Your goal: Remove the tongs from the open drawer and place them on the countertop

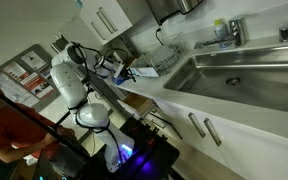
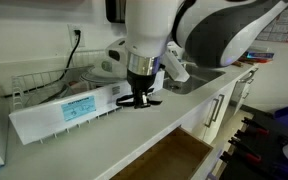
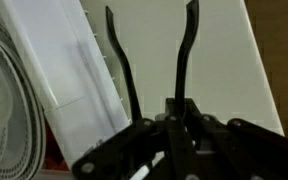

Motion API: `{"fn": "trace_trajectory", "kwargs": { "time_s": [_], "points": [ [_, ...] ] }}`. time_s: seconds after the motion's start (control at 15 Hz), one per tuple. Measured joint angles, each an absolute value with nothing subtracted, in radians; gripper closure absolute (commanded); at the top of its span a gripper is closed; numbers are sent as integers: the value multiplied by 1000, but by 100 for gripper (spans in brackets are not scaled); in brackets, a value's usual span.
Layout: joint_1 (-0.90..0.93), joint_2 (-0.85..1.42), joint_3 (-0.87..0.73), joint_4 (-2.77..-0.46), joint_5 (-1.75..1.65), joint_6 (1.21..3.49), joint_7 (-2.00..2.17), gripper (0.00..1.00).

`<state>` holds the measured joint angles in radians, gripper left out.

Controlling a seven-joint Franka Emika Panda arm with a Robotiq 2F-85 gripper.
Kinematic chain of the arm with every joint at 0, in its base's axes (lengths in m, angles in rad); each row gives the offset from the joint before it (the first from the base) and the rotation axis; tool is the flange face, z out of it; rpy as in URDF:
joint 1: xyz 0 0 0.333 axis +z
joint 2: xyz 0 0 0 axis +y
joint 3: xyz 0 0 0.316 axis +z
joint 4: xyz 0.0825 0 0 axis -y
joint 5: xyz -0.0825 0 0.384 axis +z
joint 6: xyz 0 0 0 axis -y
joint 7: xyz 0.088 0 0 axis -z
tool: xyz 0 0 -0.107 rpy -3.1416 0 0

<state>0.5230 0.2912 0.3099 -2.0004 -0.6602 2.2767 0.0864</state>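
Note:
My gripper lowers the tongs next and releases them there, as a bare part of the countertop between the long white box and the open drawer (image 2: 181,158) lies below.
My gripper (image 2: 139,97) hangs just above the white countertop (image 2: 124,135) and is shut on the black tongs (image 2: 147,101). In the wrist view the gripper (image 3: 171,125) holds the tongs by their hinge end. The two black arms (image 3: 184,55) spread out over the white countertop (image 3: 219,60). The open drawer (image 2: 181,158), with a light brown wooden inside, is below the counter's front edge, near the gripper. In an exterior view the arm (image 1: 79,75) reaches over the counter beside the steel sink (image 1: 234,75).
A long white box (image 2: 64,110) lies on the counter beside the gripper, and also shows in the wrist view (image 3: 64,60). A wire rack (image 2: 39,85) stands behind it by the wall. White cabinet fronts with bar handles (image 2: 212,110) run below the counter. A person in red (image 1: 9,130) stands near the robot.

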Motion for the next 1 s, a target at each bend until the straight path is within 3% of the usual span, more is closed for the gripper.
{"fn": "trace_trajectory", "kwargs": {
  "time_s": [0.53, 0.6, 0.67, 1.0],
  "points": [
    [509, 412, 287, -1967, -645, 2386, 84, 97],
    [509, 413, 290, -1967, -627, 2386, 82, 63],
    [509, 413, 292, -1967, -607, 2386, 80, 62],
    [515, 400, 294, -1951, -585, 2386, 83, 26]
  ]
}}
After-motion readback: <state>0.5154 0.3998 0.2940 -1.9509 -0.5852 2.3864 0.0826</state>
